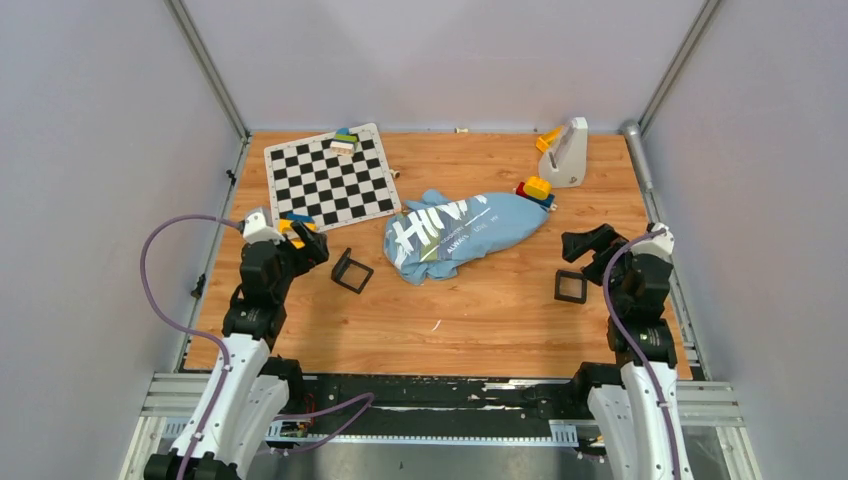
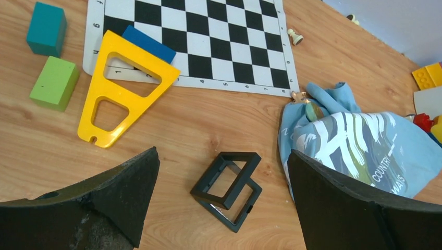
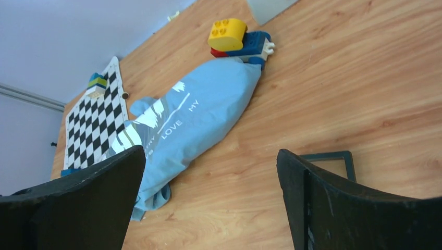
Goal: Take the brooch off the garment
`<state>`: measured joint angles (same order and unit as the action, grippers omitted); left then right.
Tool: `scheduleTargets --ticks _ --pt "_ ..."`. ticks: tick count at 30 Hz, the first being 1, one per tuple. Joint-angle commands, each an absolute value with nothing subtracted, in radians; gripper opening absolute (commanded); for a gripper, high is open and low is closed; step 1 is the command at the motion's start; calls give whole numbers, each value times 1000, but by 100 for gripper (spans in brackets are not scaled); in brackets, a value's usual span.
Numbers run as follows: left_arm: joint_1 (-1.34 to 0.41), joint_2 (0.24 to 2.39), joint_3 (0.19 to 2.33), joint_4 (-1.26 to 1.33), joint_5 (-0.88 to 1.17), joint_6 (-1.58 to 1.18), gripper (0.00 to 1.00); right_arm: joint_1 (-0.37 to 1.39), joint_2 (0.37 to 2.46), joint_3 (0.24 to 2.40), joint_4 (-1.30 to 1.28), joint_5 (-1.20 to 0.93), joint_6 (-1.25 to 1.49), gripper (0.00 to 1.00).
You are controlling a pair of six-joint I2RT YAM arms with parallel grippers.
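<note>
My right gripper will move down and to the left in the top view, onto the garment's near edge by the block stack [image 3: 232, 115], because bare wood is next to that edge.
The garment [image 1: 460, 232], a crumpled light blue T-shirt with white lettering, lies mid-table. It also shows in the left wrist view [image 2: 365, 151] and the right wrist view [image 3: 193, 117]. A tiny orange-tan piece [image 2: 298, 96] sits at the garment's upper corner by the chessboard; it looks like the brooch but is too small to be sure. My left gripper [image 1: 305, 243] is open and empty, left of the garment, above a black frame [image 2: 226, 187]. My right gripper [image 1: 590, 245] is open and empty, right of the garment, over bare wood [image 3: 211, 151].
A chessboard [image 1: 330, 180] lies at the back left with small blocks [image 1: 344, 141] on it. A yellow triangular frame [image 2: 125, 86], a green block [image 2: 53, 83] and a teal block [image 2: 47, 28] lie near it. A toy block stack [image 1: 536, 190], a white stand [image 1: 568, 152] and a second black frame [image 1: 570, 287] are on the right.
</note>
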<state>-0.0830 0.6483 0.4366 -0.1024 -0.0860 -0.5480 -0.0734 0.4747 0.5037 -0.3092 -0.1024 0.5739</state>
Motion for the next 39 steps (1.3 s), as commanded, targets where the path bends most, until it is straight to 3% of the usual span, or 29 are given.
scheduleTargets --ticks 1,8,15,23,27,32,36,37,38,39 --pt "-85 638 449 -143 -96 -594 100 -74 540 477 -303 -126 605 98" --pt "-94 659 423 54 219 -556 100 -72 746 488 -214 -235 698 91" --pt "-265 834 564 43 157 -496 99 -35 1014 519 -33 -313 893 88" --pt "-422 1079 641 88 156 -401 94 142 1302 648 88 -152 981 84" --pt "-452 1162 653 113 196 -359 90 156 1453 685 178 -172 1041 73" --pt "-502 1243 654 161 197 -310 83 162 1627 744 220 -218 1074 68" --pt "-537 1301 661 152 183 -294 81 164 1691 785 233 -241 1056 42" --pt "-540 1310 662 147 184 -296 80 163 1698 806 217 -246 1042 29" --pt "-541 1323 666 140 188 -296 77 164 1698 818 213 -256 1024 10" --pt "-548 1327 669 116 187 -293 75 163 1691 827 204 -259 1008 1"
